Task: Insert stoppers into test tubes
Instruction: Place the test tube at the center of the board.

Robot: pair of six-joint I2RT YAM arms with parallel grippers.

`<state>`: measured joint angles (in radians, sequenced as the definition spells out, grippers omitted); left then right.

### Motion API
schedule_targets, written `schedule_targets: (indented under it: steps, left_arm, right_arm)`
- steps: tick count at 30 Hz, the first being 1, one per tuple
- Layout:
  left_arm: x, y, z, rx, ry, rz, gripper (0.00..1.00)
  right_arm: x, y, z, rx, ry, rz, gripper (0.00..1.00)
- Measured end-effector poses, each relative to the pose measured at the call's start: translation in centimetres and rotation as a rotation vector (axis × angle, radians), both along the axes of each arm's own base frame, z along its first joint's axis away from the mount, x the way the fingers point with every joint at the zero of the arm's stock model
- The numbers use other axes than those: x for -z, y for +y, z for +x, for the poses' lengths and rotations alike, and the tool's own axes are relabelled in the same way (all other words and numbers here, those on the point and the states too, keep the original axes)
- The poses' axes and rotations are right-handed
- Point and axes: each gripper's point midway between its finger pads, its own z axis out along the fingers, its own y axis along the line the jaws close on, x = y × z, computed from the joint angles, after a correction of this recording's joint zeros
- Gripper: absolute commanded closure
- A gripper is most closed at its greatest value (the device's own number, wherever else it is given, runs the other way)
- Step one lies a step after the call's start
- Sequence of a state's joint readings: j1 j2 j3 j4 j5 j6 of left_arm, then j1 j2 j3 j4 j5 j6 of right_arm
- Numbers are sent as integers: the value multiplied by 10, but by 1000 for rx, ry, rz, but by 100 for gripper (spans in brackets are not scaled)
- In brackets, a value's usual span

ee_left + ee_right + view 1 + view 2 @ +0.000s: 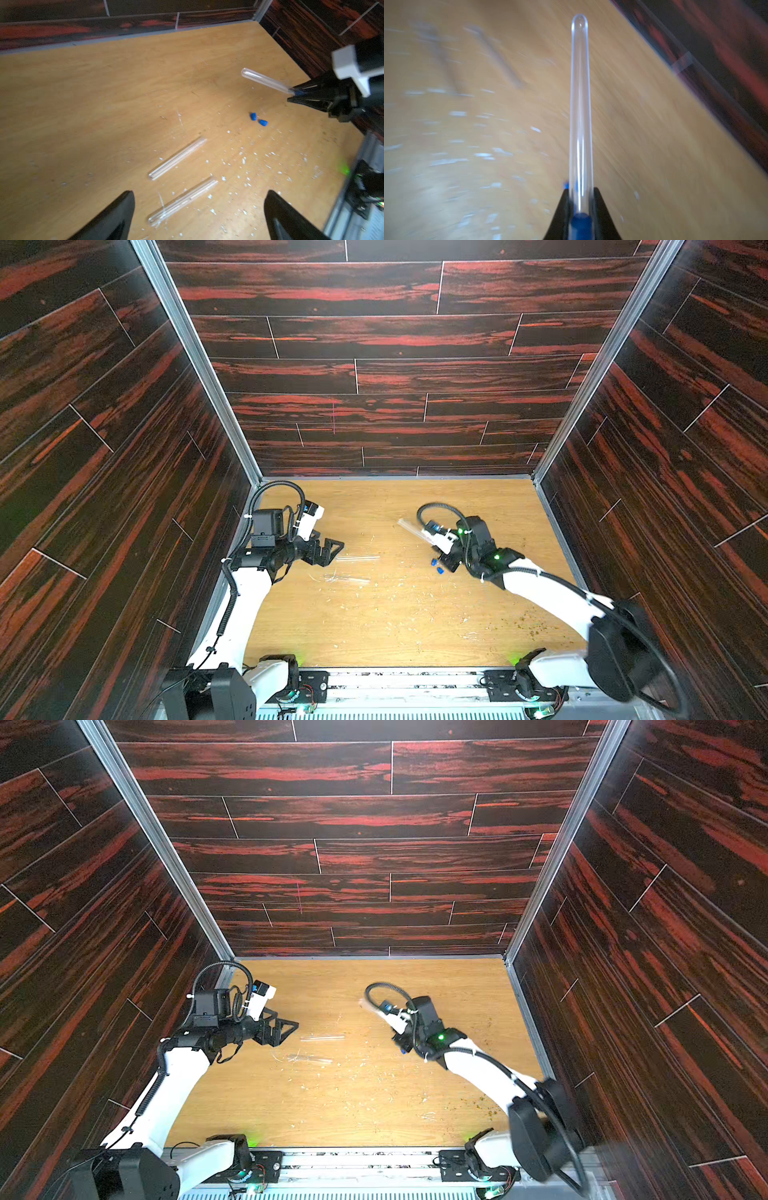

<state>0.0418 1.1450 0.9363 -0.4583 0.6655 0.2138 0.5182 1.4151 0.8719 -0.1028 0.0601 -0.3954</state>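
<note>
My right gripper will next move toward the side nearer to it and down to the bare wood past the loose stoppers. It will release the tube there, because the tube's opening has a stopper in it.
My right gripper (580, 191) is shut on a clear test tube (580, 104) near its mouth, where a blue stopper (580, 222) sits inside between the fingers. The tube (266, 81) sticks out above the table toward the back. Two loose blue stoppers (253, 116) (263, 122) lie on the wood just below that gripper (295, 93). Two more test tubes (177, 159) (182, 201) lie side by side on the table. My left gripper (199, 194) hangs open above them, empty. In a top view the tubes (357, 558) (349, 578) lie just right of the left gripper (332, 549).
Pale flecks and scratches (399, 597) litter the wooden table (374, 635). Dark wood-patterned walls (374, 439) close in the back and both sides. A metal rail (407, 680) with the arm bases runs along the front edge.
</note>
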Motion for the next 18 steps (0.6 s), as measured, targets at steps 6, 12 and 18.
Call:
schedule_targets:
  steps: [6, 12, 18]
  left_arm:
    - [3, 6, 5, -30, -17, 12, 0]
    - [6, 7, 6, -39, -13, 1, 0]
    - [5, 9, 7, -48, -17, -5, 0]
  right_arm:
    - [11, -51, 44, 236, 73, 46, 95]
    - [38, -94, 65, 410, 178, 81, 92]
    - [69, -109, 61, 481, 292, 81, 89]
